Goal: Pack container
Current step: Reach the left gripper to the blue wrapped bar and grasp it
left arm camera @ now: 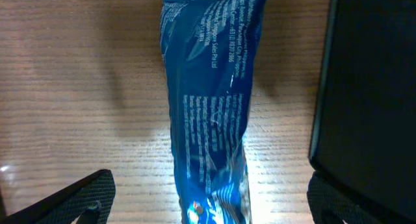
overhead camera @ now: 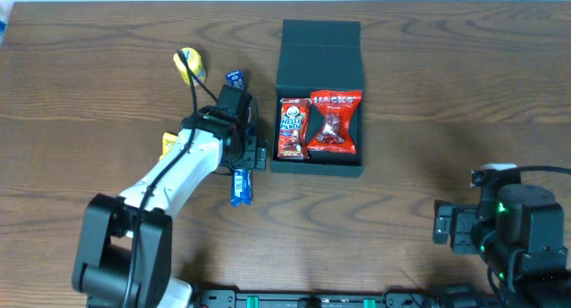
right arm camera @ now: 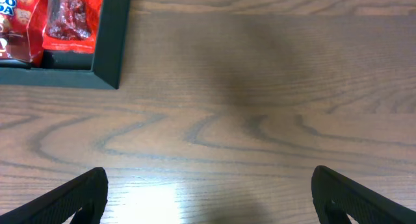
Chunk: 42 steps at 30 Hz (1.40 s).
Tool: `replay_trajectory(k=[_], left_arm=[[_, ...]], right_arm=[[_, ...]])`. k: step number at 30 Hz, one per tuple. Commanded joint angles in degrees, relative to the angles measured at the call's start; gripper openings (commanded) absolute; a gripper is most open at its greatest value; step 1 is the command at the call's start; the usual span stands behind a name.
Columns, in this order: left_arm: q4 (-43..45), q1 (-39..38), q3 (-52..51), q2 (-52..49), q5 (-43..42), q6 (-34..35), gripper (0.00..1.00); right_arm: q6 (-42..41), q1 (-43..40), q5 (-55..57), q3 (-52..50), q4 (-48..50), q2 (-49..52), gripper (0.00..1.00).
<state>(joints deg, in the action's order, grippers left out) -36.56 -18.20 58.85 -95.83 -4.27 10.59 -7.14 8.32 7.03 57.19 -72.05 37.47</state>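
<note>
My left gripper's open fingers are over both edges of the long blue packet below it, so next I should lower it onto the packet's middle and close there.
The container (overhead camera: 318, 163) is a dark square box with its flap lid (overhead camera: 321, 42) standing open at the back. Two red snack packets (overhead camera: 292, 128) (overhead camera: 335, 122) lie inside it. A long blue packet (overhead camera: 241, 187) lies flat on the table just left of the box. My left gripper (overhead camera: 249, 156) hovers over it, open. In the left wrist view the blue packet (left arm camera: 208, 107) runs between the wide-apart fingertips (left arm camera: 84, 198) without touching them, and the box wall (left arm camera: 370, 107) is on the right. My right gripper (overhead camera: 450, 226) is open over bare wood, far right of the box.
A yellow packet (overhead camera: 188, 64) and a small blue packet (overhead camera: 235, 79) lie behind the left arm, and another yellow one (overhead camera: 168, 145) is partly hidden beside it. The right wrist view shows the box's corner (right arm camera: 107, 49) at top left and my open right gripper (right arm camera: 211, 201) over wood.
</note>
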Motion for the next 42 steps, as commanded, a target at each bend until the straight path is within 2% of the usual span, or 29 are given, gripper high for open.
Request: replay_trajectory(k=[1,15,28,32,33,37,42], left_arm=[[0.9,0.3,1.2,-0.9,0.9,-0.5,0.95],[8.6,0.8,-5.1,-1.0,0.8,-0.7,0.96],[10.1,1.7,-7.0,-1.0,0.8,-0.2,0.96],[10.1,1.7,-7.0,-1.0,0.8,-0.2,1.0],[10.1,1.7,-7.0,-1.0,0.8,-0.2,0.94],[10.0,1.7,-7.0,-1.0,0.8,-0.2,0.83],[10.0,1.7,-7.0,-1.0,0.5,-0.2,0.77]], right_arm=[[0.6,-0.6,-0.2,0.1,0.0,-0.1,0.99],[0.6,-0.6,-0.2,0.1,0.0,-0.1,0.99],[0.6,-0.6,-0.2,0.1,0.0,-0.1,0.99],[0.6,-0.6,-0.2,0.1,0.0,-0.1,0.99],[0.6,-0.6,-0.2,0.1,0.0,-0.1,0.99],[0.6,-0.6,-0.2,0.1,0.0,-0.1,0.99],[0.6,-0.6,-0.2,0.1,0.0,-0.1,0.99]])
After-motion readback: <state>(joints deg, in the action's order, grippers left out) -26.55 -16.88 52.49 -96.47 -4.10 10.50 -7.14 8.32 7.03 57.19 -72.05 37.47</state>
